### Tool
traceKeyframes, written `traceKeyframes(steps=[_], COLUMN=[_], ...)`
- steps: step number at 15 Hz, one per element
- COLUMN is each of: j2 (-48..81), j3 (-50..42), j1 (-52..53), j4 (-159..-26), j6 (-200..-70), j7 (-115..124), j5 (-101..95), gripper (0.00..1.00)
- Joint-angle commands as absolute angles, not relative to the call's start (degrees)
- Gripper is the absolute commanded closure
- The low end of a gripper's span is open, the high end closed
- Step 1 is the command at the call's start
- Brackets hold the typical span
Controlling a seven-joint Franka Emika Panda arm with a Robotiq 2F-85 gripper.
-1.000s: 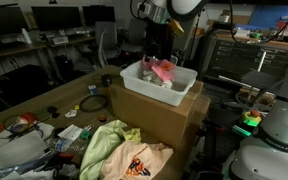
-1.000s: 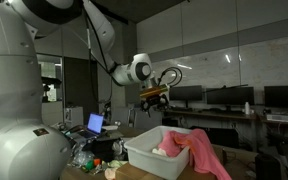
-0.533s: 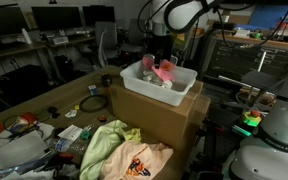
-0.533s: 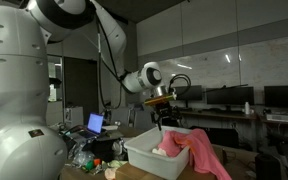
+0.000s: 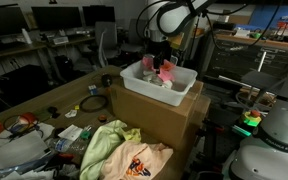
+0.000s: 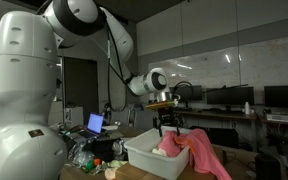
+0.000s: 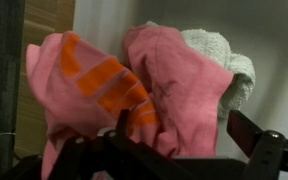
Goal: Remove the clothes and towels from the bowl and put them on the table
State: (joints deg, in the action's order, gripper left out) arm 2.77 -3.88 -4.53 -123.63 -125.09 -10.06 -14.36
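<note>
The robot will next lower its gripper farther to the folds of the pink cloth beside the orange patches.
A white bowl-like bin (image 5: 134, 78) sits on a cardboard box (image 5: 154, 115) and holds a pink cloth (image 5: 165, 70); it also shows in an exterior view (image 6: 144, 155) with the pink cloth (image 6: 199, 152) draped over its rim. My gripper (image 5: 156, 62) has come down to just above the bin, also seen in an exterior view (image 6: 169, 128). In the wrist view the open gripper (image 7: 184, 135) straddles a pink cloth (image 7: 174, 85), beside a pink-and-orange cloth (image 7: 84, 80) and a white towel (image 7: 229, 65).
On the table in front lie a light green cloth (image 5: 104, 143) and an orange-and-white cloth (image 5: 139, 162), plus clutter (image 5: 34, 125) at the left. A laptop (image 6: 95, 123) stands behind the bin. Desks with monitors (image 5: 54, 20) fill the background.
My gripper has moved across and down towards the pink cloth, but is still above it and the bin. The cloths have not moved.
</note>
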Motion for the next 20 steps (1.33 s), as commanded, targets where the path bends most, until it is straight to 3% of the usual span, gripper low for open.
traceKeyframes(steps=[1, 11, 20], j2=[5.4, 11.1, 15.3], j3=[-4.6, -5.3, -5.1], j1=[-5.2, -6.5, -6.3], j4=[-120.8, -122.0, -122.1], j6=[-126.2, -140.5, -141.3], j7=[-12.1, -14.7, -14.7], j5=[-11.8, -12.6, -12.9], gripper=[0.0, 0.0, 0.0])
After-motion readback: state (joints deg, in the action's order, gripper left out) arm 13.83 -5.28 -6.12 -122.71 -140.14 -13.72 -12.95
